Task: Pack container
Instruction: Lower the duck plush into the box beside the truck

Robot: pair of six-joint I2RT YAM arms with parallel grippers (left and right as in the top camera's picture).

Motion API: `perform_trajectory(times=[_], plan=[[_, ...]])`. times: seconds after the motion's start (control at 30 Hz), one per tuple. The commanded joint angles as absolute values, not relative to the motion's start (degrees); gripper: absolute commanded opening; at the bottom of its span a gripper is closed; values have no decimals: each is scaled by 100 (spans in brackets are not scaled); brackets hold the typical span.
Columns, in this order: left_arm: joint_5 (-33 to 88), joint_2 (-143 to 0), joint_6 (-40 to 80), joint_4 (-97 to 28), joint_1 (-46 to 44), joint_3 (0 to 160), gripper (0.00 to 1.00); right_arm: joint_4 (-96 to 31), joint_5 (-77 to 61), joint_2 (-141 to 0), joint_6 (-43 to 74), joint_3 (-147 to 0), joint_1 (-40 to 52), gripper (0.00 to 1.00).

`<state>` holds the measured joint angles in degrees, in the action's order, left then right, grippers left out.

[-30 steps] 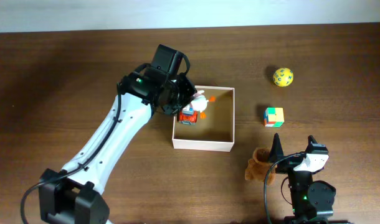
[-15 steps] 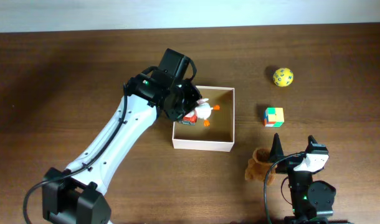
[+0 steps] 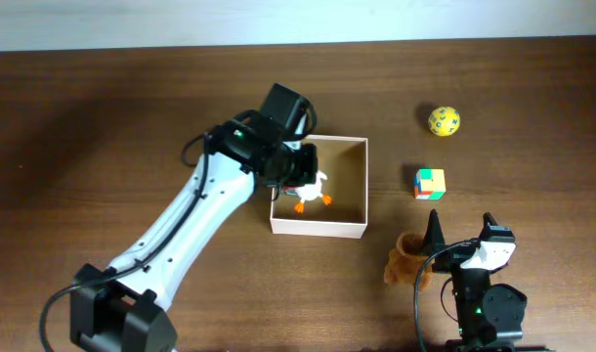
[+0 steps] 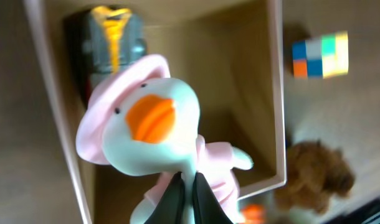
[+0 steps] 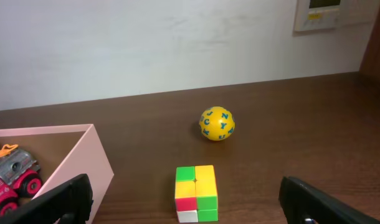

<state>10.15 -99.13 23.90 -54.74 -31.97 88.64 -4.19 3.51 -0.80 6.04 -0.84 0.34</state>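
Observation:
I should turn my left gripper and lower the duck toy into the box by the box's near side, because the box's bare tan bottom shows beside the toy car (image 4: 112, 37).
The container (image 3: 318, 228) is a white-walled box with a tan interior at mid-table; its rim also shows in the left wrist view (image 4: 275, 124). My left gripper (image 3: 303, 179) hangs over the box's left part, shut on a white duck toy with a pink hat (image 3: 311, 191). In the left wrist view the fingers pinch the duck (image 4: 154, 134) from below at my left gripper (image 4: 189, 200). A toy car (image 4: 112, 37) lies in the box. My right gripper (image 3: 461, 237) rests open and empty at the front right, with its jaws wide apart in its own view (image 5: 193, 205).
A coloured cube (image 3: 430, 183) and a yellow ball (image 3: 444, 120) lie right of the box; both show in the right wrist view, the cube (image 5: 196, 191) and the ball (image 5: 217, 123). A brown plush toy (image 3: 407, 260) sits beside my right gripper.
My left gripper has carried the duck rightward and toward the front, from the box's back-left edge to over its interior. The right arm has not moved.

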Motion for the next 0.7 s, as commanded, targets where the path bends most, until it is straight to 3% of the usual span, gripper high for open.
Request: perform_trajectory(times=[0.0,0.3,0.43,0.67], plan=[[934,-9942,434,-5430,-3374,8967,2,-423,340,-21,620,-32,-3,99],[591,-9942,-2543,-5693,-3472,8967,2,-423,340,-21,620,-32,-3,99],[615,-9942,-4397,-5780,-3472,8965,2,-423,340,-21,620,-32,-3,99],[683,-9942,-5734,-5793,-3474,8934,2,-423,340,-21,620,-32,-3,99]])
